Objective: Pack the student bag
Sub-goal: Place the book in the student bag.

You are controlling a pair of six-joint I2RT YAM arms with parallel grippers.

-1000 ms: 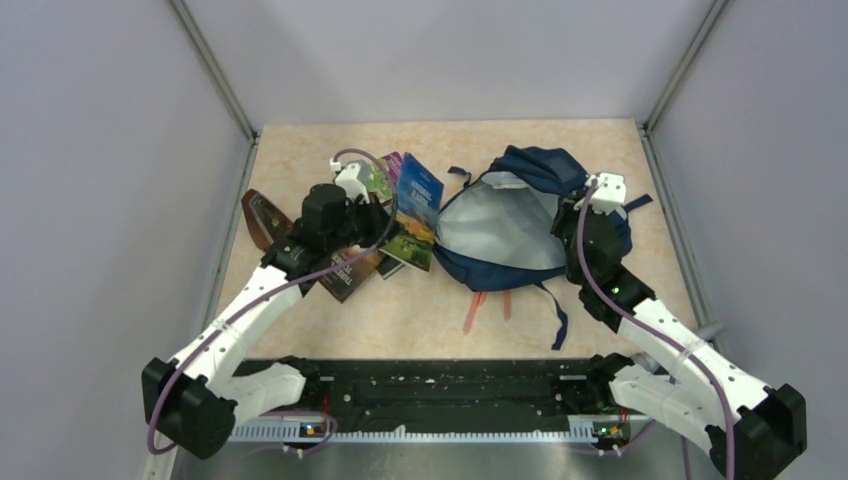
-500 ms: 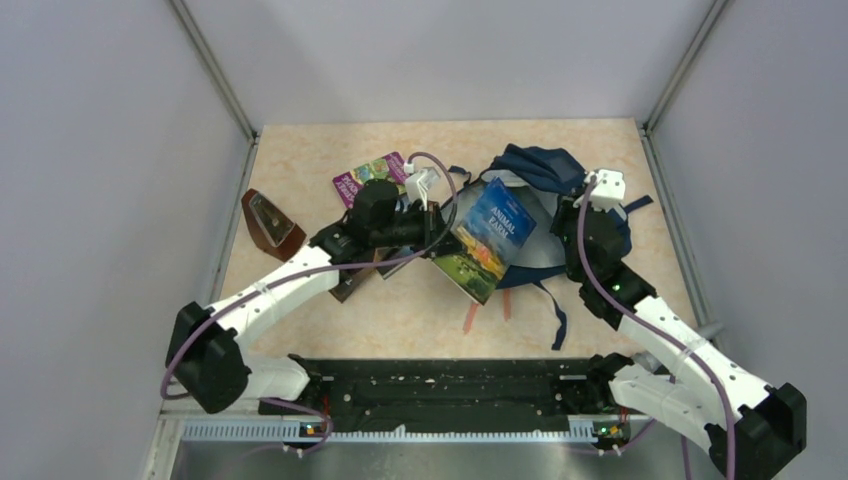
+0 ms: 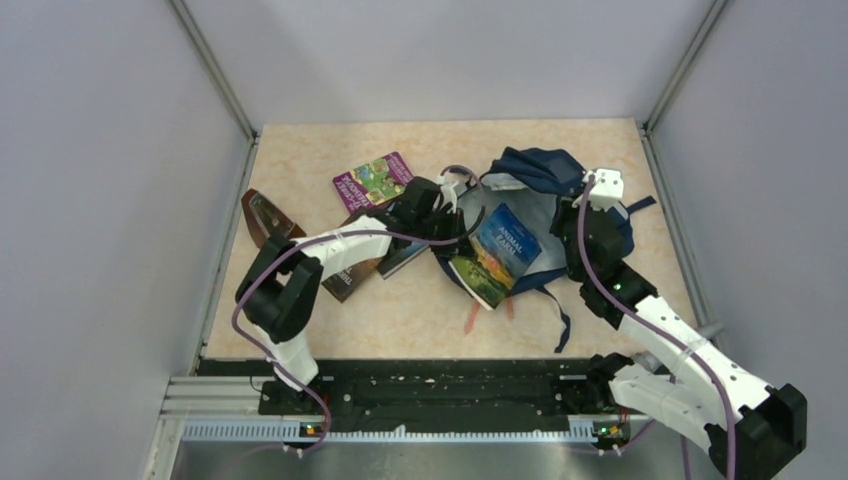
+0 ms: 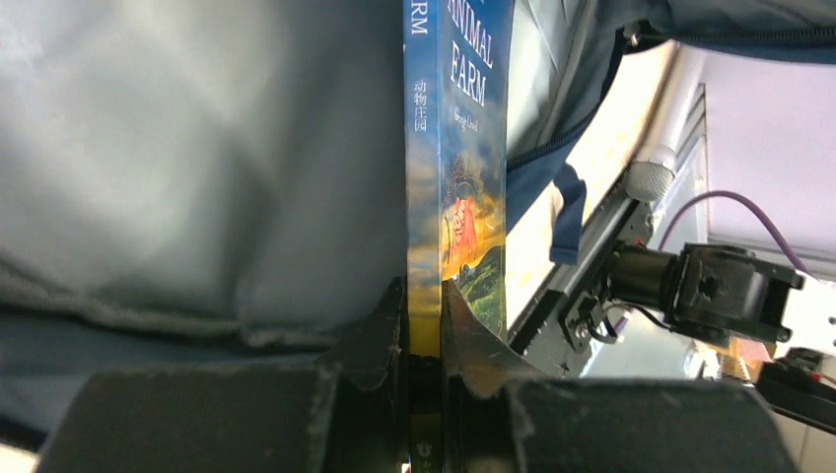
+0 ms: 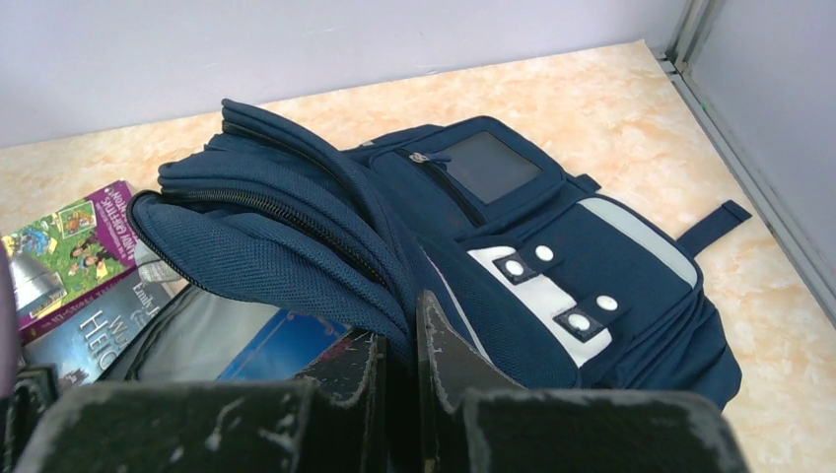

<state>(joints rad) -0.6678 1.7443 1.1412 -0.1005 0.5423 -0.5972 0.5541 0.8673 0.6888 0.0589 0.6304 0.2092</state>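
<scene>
My left gripper will move outward and down to release the book on the grey lining, because the book's near corner still sticks out over the bag's near rim.
The navy student bag [image 3: 545, 170] lies open on the table at the right, its grey lining [image 4: 197, 148] facing up. My left gripper [image 3: 462, 222] is shut on the edge of a blue "Animal Farm" book [image 3: 500, 252], which hangs tilted over the bag's mouth. In the left wrist view the book [image 4: 458, 148] stands edge-on between the jaws, in front of the lining. My right gripper [image 3: 578, 222] is shut on the bag's upper flap [image 5: 296, 256] and holds the opening up. The bag's white front patch [image 5: 537, 286] faces the right wrist camera.
A purple children's book [image 3: 372, 180] lies left of the bag. Two dark books [image 3: 350, 272] lie under my left arm. A brown wedge-shaped item [image 3: 268, 220] sits near the left wall. Red cords [image 3: 472, 312] and a dark strap [image 3: 558, 320] trail from the bag towards me.
My left arm has swung right with the blue book, from the pile of books to over the bag's opening. The right gripper has kept its hold on the flap.
</scene>
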